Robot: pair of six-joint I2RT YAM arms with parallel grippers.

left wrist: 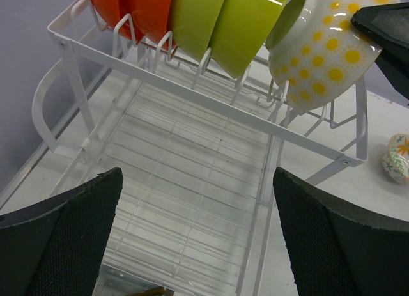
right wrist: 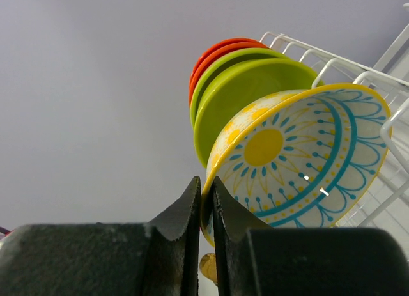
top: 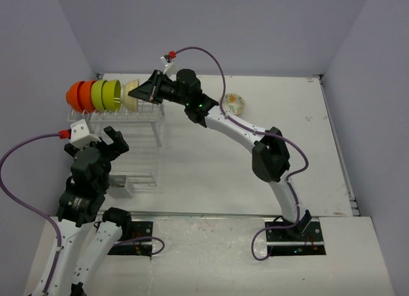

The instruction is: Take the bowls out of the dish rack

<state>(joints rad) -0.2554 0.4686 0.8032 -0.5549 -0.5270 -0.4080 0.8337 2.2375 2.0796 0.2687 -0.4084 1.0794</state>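
Note:
Next, my right gripper swings across and down to release the cream bowl (top: pixel 131 94) in the empty patterned bowl below, to its right in the top view.
The dish rack (top: pixel 137 149) holds a row of bowls on edge at its far end: two orange bowls (top: pixel 78 94), two lime-green bowls (top: pixel 105 94), and a cream bowl (top: pixel 131 94) with yellow dots outside and a blue and yellow pattern inside. My right gripper (right wrist: pixel 208 187) is shut on the yellow rim of the cream bowl (right wrist: pixel 300 162), one finger inside and one outside. My left gripper (left wrist: pixel 198 181) hangs open over the near part of the rack (left wrist: pixel 192 162), nothing between its fingers. The left wrist view shows the cream bowl (left wrist: pixel 326 50) tilted at the row's right end.
Another patterned bowl (top: pixel 234 104) sits on the table to the right of the rack, behind the right arm. A small cutlery holder (top: pixel 121 184) is at the rack's near edge. Grey walls stand close behind and to the left of the rack.

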